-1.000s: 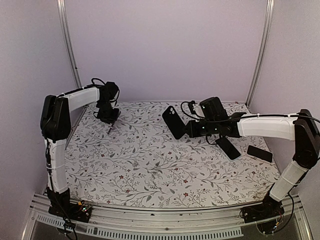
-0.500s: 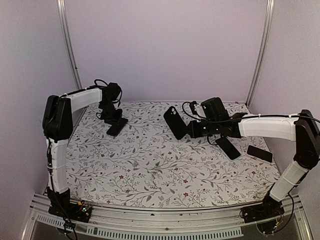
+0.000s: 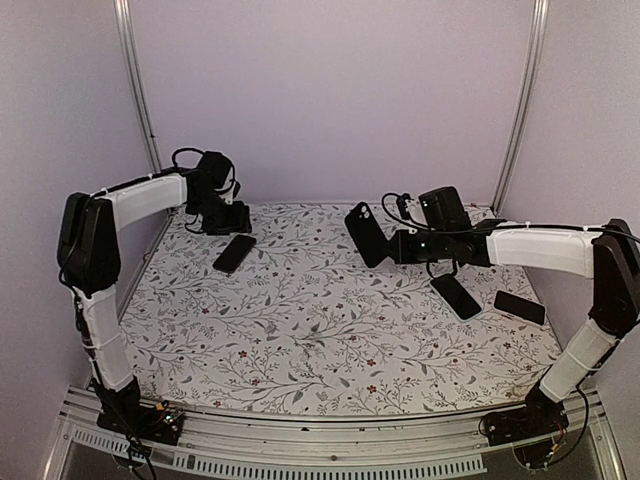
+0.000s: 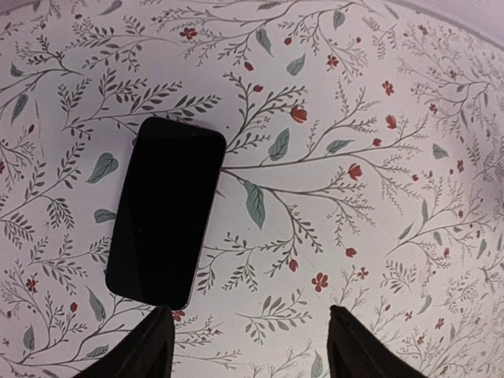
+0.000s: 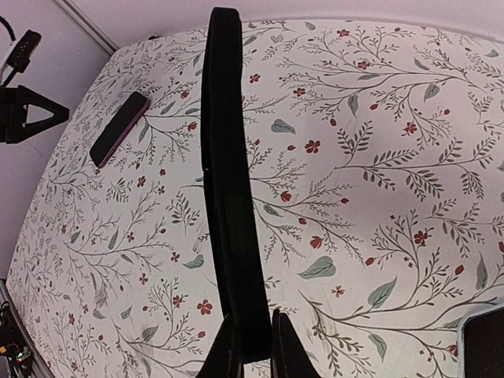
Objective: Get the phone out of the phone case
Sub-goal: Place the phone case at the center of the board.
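The case [image 3: 365,233] should go to the right in the top view and down next, and my right gripper should release it on bare cloth [image 3: 409,270] beside the phone under my forearm.
A black phone [image 3: 233,253] lies flat, screen up, on the flowered cloth at the back left. It also shows in the left wrist view as the phone [image 4: 167,211] and far off as the phone [image 5: 120,128]. My left gripper [image 3: 226,216] hangs just behind and above it, open and empty. Its fingertips [image 4: 157,335] straddle bare cloth beside the phone's near corner, left gripper [image 4: 250,335]. My right gripper [image 3: 390,244] is shut on the lower edge of the black phone case [image 3: 365,233], held upright in the air. The case [image 5: 228,157] stands edge-on between the right gripper [image 5: 253,346] fingers.
Two more dark phones lie on the right side of the table, one [image 3: 455,296] under the right forearm and one [image 3: 519,307] near the right edge. A dark corner [image 5: 484,346] shows at the bottom right of the right wrist view. Walls close in the back and sides.
The left gripper opened and let the phone go; it now lies flat on the cloth, and the left arm drew back. The right arm shifted slightly right with the case.
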You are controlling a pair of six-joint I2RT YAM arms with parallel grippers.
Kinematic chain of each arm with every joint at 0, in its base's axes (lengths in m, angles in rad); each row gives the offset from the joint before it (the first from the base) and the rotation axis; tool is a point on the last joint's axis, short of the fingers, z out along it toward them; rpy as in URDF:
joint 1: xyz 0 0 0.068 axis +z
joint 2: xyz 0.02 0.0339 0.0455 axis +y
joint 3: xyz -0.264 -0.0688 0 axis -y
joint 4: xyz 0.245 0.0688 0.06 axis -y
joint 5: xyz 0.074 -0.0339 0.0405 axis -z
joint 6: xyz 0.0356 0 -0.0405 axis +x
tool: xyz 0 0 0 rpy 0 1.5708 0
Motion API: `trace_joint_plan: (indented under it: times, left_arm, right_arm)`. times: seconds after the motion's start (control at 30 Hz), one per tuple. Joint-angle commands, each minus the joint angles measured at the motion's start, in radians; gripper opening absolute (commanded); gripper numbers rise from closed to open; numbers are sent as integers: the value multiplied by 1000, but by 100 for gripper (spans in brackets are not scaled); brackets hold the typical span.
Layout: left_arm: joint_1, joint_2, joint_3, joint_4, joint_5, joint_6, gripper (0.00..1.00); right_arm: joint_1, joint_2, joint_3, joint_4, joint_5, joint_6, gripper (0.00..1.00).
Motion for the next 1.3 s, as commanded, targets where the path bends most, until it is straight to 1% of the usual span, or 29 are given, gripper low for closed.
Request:
trace_joint_plan:
  times: [0.0,0.07,0.17,0.23,0.3,0.6,0.8,0.93,1.13,1.27]
  left_arm:
    - [-18,-94,-92,151,112,-27,76]
    - [-30,-127,-130,190,136,-25,85]
    - [-48,-166,-177,240,169,-27,94]
    - [-57,-184,-202,263,193,-33,97]
    - [-62,-208,-232,291,216,-40,99]
    - [-69,-324,-364,390,287,-75,99]
    - [-70,-383,-392,408,302,-85,99]
    - [-73,-404,-400,420,319,-90,99]
    - [-75,-410,-409,423,327,-89,99]
    - [-82,-411,-412,425,331,-91,99]
  right_arm:
    - [-64,-29,3,15,-56,20,0]
    - [-96,-18,6,15,-90,28,0]
    - [-146,6,20,16,-145,45,0]
    - [-189,30,25,26,-190,61,0]
    - [-227,48,21,50,-247,89,0]
    - [-377,172,4,160,-448,197,1]
    - [-391,255,51,165,-450,226,2]
    - [-394,309,63,174,-422,253,3]
    - [-392,341,58,189,-394,280,4]
    - [-393,348,52,196,-403,287,11]
